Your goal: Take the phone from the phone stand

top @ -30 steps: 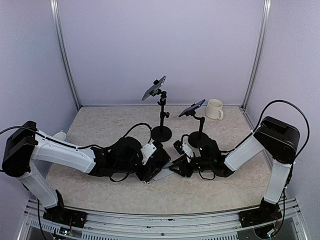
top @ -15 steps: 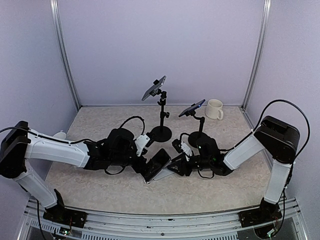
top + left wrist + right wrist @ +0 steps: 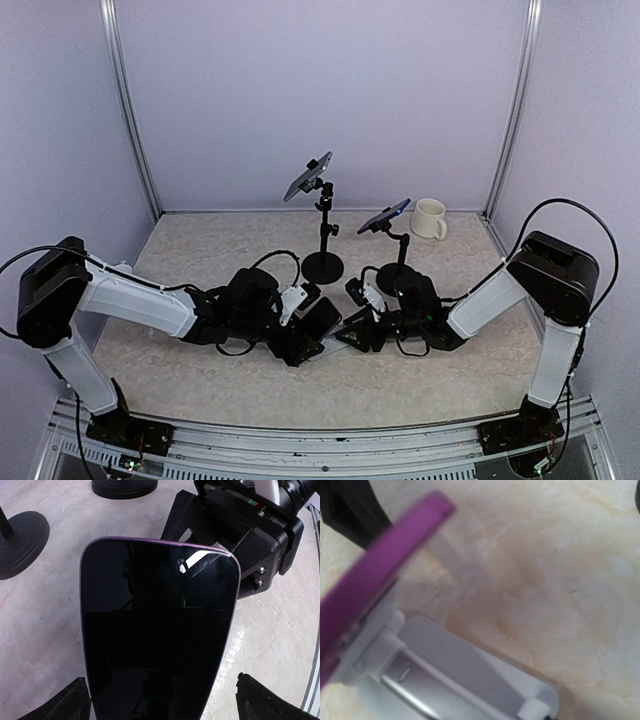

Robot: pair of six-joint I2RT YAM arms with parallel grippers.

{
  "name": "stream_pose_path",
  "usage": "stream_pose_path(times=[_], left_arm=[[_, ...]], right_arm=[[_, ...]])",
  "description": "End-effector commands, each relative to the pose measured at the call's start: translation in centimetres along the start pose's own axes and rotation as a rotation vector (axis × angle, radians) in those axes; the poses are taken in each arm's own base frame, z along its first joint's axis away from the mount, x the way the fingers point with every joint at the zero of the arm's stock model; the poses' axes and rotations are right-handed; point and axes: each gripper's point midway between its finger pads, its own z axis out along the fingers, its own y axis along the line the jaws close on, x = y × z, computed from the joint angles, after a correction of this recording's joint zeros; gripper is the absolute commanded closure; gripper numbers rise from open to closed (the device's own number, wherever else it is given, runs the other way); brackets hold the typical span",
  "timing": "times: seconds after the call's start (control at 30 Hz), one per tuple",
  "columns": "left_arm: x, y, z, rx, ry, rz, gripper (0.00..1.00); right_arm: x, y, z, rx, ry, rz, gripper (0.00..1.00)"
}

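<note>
One finger is still away from the phone's case. My left gripper will next move gently closer to the phone and close on both side edges of the phone's lower end (image 3: 309, 332) (image 3: 151, 695).
A dark-screened phone (image 3: 318, 322) in a purple case leans on a small white phone stand (image 3: 470, 680) low on the table, between the two arms. In the left wrist view the phone (image 3: 157, 630) fills the middle of the frame. My left gripper (image 3: 162, 705) is open, one fingertip on each side of the phone's lower end, with a gap on the right. My right gripper (image 3: 352, 335) sits low at the stand's right side. Its fingers do not show in its own view, which holds the stand's white base and the phone's purple edge (image 3: 380, 565).
Two black tripod stands rise behind, each holding a phone: the taller one (image 3: 322, 265) at centre and a shorter one (image 3: 398, 262) to its right. A white mug (image 3: 430, 218) sits at the back right. A metal rail runs along the near edge.
My left gripper went from nearly shut to open; the arm drew back left, then came in again around the phone. The right gripper stayed by the stand.
</note>
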Motion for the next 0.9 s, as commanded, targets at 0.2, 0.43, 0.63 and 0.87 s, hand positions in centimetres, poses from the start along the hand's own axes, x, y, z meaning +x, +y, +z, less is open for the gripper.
stream_pose_path(times=[0.2,0.43,0.63,0.87], left_arm=[[0.0,0.7,1.0,-0.024,-0.002,0.032,0.09],[-1.0,0.7,0.7,-0.049,-0.025,0.041,0.28],[-2.3,0.4,0.2,-0.055,-0.046,0.055,0.35],[-4.3,-0.1,-0.9,-0.047,-0.098,0.056,0.38]], right_arm=[[1.3,-1.3,1.3,0.025,0.046,0.041,0.51],[1.6,-1.8,1.7,0.040,0.058,0.045,0.55],[2.0,-2.3,2.0,0.057,0.070,0.041,0.56],[2.0,-2.4,2.0,0.062,0.071,0.033,0.59]])
